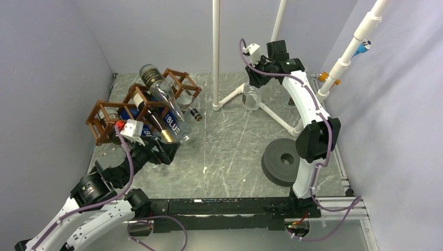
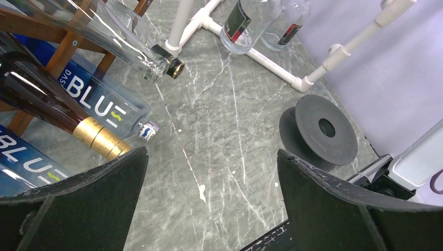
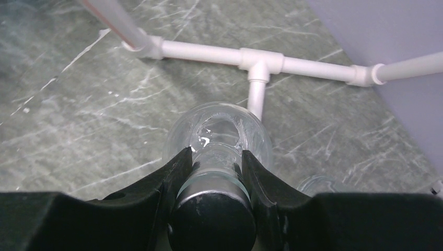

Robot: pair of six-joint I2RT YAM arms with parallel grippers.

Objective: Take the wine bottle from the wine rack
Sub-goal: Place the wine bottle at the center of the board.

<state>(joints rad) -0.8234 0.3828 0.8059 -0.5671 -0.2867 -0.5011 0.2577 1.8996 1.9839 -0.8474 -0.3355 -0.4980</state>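
Observation:
There is room on bare tabletop past the pipe (image 1: 267, 91) (image 3: 303, 117). Next my right gripper should move to its right in the top view, then go down and release the bottle there.
The brown wooden wine rack (image 1: 107, 112) stands at the far left with several bottles lying in it. These are a dark bottle with a gold foil neck (image 1: 156, 124) (image 2: 99, 137), blue-labelled bottles (image 2: 99, 99) and a clear bottle with a dark label (image 1: 162, 89) (image 2: 130, 52). My left gripper (image 1: 166, 151) (image 2: 211, 157) is open and empty, raised high in front of the rack, beside the gold neck. My right gripper (image 1: 254, 78) (image 3: 214, 167) is shut on the neck of an upright clear bottle with a black cap (image 1: 251, 97) (image 3: 219, 130), at the far middle, off the rack.
A white PVC pipe frame (image 1: 271, 112) (image 3: 261, 60) lies on the table around the held bottle, with an upright pole (image 1: 216, 52). A second clear bottle (image 2: 284, 23) stands beside the held one. A black disc with a hole (image 1: 279, 159) (image 2: 318, 136) lies at right.

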